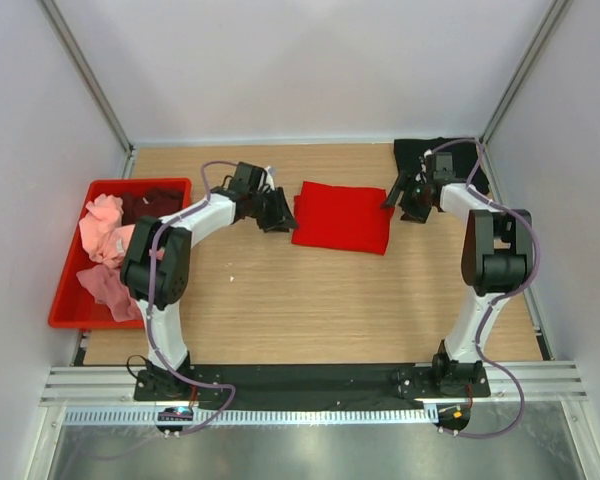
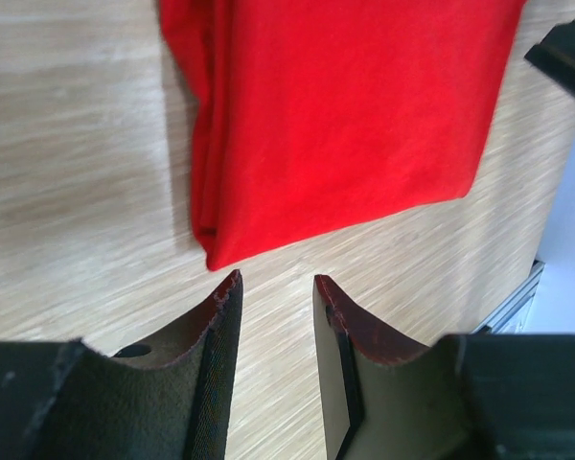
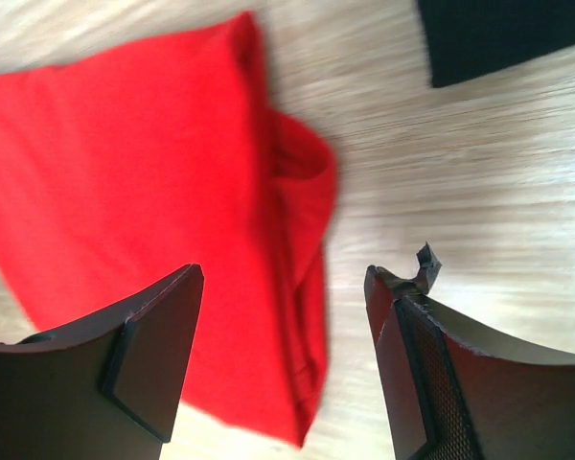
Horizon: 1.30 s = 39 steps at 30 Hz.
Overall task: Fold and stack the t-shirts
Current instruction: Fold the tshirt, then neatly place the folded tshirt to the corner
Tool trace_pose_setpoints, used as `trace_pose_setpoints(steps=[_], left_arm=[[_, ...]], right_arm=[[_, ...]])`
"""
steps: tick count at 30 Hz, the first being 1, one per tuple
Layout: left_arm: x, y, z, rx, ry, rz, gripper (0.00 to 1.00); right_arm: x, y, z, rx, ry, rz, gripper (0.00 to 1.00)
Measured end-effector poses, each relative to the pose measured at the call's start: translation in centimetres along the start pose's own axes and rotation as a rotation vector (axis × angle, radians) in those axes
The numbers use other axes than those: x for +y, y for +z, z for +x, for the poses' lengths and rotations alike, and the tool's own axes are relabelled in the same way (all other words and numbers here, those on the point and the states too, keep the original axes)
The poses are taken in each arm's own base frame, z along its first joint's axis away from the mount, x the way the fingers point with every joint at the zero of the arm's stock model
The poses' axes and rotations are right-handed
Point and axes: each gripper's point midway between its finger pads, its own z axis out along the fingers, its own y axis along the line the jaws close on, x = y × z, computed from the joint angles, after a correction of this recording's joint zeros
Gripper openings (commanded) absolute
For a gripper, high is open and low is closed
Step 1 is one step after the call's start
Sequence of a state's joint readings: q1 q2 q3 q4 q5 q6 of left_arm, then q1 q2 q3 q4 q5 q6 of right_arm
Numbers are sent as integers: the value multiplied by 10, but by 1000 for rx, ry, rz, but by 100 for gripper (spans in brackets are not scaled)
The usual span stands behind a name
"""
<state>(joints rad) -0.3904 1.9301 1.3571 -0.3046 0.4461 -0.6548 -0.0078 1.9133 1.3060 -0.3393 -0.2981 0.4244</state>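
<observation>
The right gripper comes down and to the left in the top view onto the red t-shirt's folded edge (image 1: 388, 213) (image 3: 284, 222) next, since it lies loose below the open fingers.
A bright red t-shirt (image 1: 342, 217) lies folded into a rectangle at the middle of the table. My left gripper (image 1: 278, 212) sits just off its left edge. In the left wrist view that gripper (image 2: 278, 283) is open over bare wood, with the red t-shirt's (image 2: 345, 115) corner just past the fingertips. My right gripper (image 1: 400, 200) is at the shirt's right edge. The right wrist view shows it (image 3: 283, 278) open wide, the red t-shirt's (image 3: 144, 172) folded edge lying loose below the gap. A black t-shirt (image 1: 435, 155) lies at the back right.
A red plastic crate (image 1: 65, 300) stands at the table's left side. It holds light pink (image 1: 105, 225), dusty rose (image 1: 105, 285) and dark maroon (image 1: 155, 205) t-shirts in a heap. White walls close in the table on three sides.
</observation>
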Motion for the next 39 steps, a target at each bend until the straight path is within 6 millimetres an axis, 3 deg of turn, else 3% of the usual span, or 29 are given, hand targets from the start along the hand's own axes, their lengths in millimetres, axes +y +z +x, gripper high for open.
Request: trace_pose_setpoints(steps=[4,10,15,19,23,34,37,39], left_arm=[[10,2,13,36,-19,-23,37],[15,-10,24,53,-30,-59,38],[5,-46,29,29,-16,-83,40],[-15,-81,21,-37,34,-66,40],[-24,-101,19,-70,70,-65,41],[-13,-107,28,-39,80,-119,41],[-11,-108,31,-29,82,-127,41],[-10,-110,32,-23,88,-135,41]], right_arm=[[-14,16,9,36,5,29,75],[3,27,8,16,-85,7,75],[23,38,14,13,-172,-12,74],[24,41,13,8,-185,-8,74],[23,43,7,-8,-188,10,75],[29,54,-6,-17,-202,-4,71],[31,57,-9,-14,-201,-22,63],[33,60,-10,-10,-205,-34,48]])
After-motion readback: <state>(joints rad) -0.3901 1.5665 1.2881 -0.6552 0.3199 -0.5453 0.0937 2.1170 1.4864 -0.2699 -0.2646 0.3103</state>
